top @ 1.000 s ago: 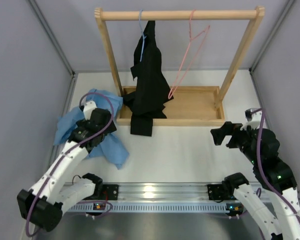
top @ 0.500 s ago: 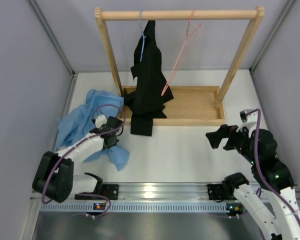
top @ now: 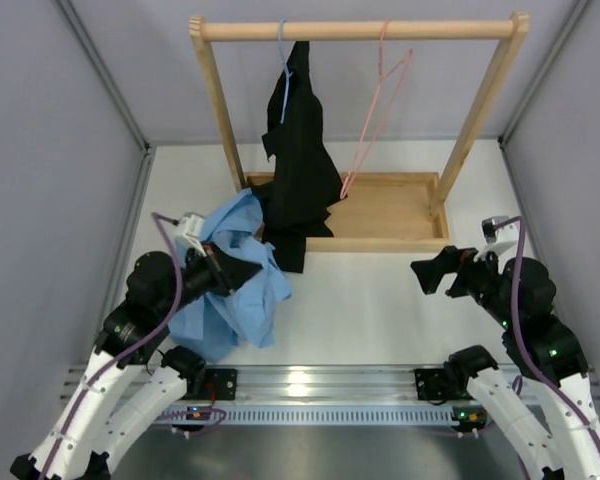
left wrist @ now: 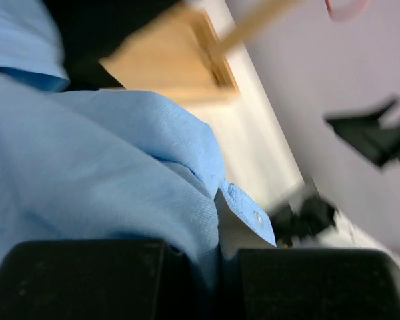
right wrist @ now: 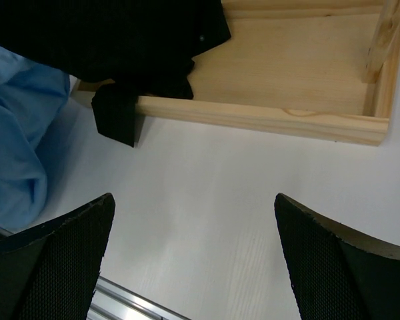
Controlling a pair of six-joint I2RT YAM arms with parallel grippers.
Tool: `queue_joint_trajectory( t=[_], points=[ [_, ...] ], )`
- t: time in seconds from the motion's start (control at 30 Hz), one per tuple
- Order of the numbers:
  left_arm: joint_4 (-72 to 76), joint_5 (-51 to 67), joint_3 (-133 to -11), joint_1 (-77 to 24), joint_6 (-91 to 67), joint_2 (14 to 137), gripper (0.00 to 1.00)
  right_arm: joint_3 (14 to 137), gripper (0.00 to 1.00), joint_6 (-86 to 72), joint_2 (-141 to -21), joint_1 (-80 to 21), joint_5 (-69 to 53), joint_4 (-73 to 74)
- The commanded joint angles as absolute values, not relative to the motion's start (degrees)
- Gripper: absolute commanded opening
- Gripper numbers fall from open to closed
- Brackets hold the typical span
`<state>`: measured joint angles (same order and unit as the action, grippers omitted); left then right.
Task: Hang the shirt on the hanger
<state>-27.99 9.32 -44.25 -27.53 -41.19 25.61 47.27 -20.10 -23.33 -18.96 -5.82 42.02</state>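
I will next draw the bunched shirt back across to spread and release it, as the tabletop's bare near edge is to my left gripper's right in the top view.
The light blue shirt [top: 235, 300] hangs bunched from my left gripper [top: 242, 272], lifted off the table left of centre. In the left wrist view the gripper [left wrist: 220, 267] is shut on a fold of the shirt [left wrist: 107, 167], and a buttoned edge sticks out past the fingers. The pink wire hanger [top: 375, 110] hangs empty from the wooden rail, right of the black garment. My right gripper [top: 432, 272] hovers open over the bare table at the right, pointing left. Nothing lies between its fingers in the right wrist view [right wrist: 193, 207], where the shirt [right wrist: 20, 133] shows at far left.
A wooden rack [top: 360, 30] with a tray base [top: 390, 210] stands at the back. A black garment [top: 302, 150] hangs on a pale blue hanger [top: 282, 60], its tail spilling over the tray's front edge [right wrist: 267, 120]. Grey walls close in both sides.
My left gripper shut on the shirt, then rose and carried it right, towards the rack's left post. The pink hanger is swinging. My right gripper edged slightly left.
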Motion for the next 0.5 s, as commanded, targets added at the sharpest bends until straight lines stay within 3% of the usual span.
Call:
queue_joint_trajectory(
  t=[0.0,0.1,0.23,0.4,0.47],
  points=[
    [-27.2,39.3,-43.6,-29.4,-36.1,33.2,0.00,47.8,1.00,-21.7,-23.8,-19.9,-5.5,36.7],
    [-26.5,39.8,-43.7,-34.7,-37.2,32.4,0.00,46.9,0.99,-22.4,-23.4,-19.8,-6.0,36.0],
    [-24.0,28.5,-43.4,-45.8,-42.0,36.2,0.00,46.1,0.99,-23.7,-23.2,-19.8,-5.9,35.2],
    [-13.7,-8.0,-45.3,-79.1,-44.5,49.3,0.00,46.1,0.99,-24.1,-23.0,-19.8,-5.3,35.1],
    [-13.4,-15.5,-49.5,-83.6,-45.1,57.7,0.00,46.5,0.99,-23.7,-23.2,-19.8,-4.5,35.9]
  ],
)
